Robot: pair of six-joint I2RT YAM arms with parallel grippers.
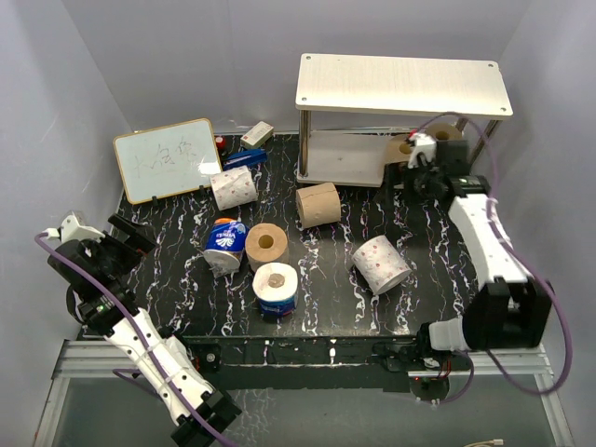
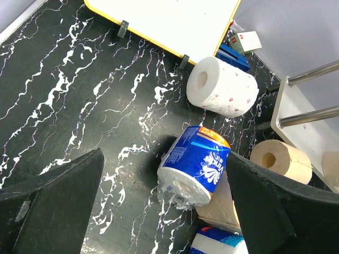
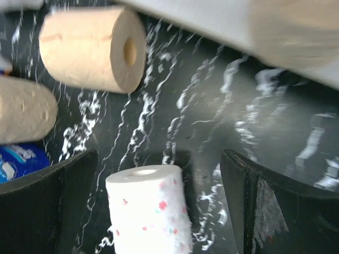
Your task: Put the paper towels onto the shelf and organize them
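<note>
The right gripper moves down and to its left in the top view next, onto the cored end of the lying tan roll that faces my fingers.
The shelf stands at the back right, with two tan paper towels on its lower board. My right gripper hovers open just in front of that board, holding nothing. In the right wrist view its fingers frame a white dotted roll far below. Loose rolls lie mid-table: a tan one, an upright tan one, a blue-wrapped one, a white one and another dotted one. My left gripper is open at the left, apart from the blue-wrapped roll.
A small yellow-framed whiteboard leans at the back left, with small boxes beside it. A blue-and-white wrapped roll stands upright near the front. Grey walls close in on both sides, and the shelf's metal legs stand on the table.
</note>
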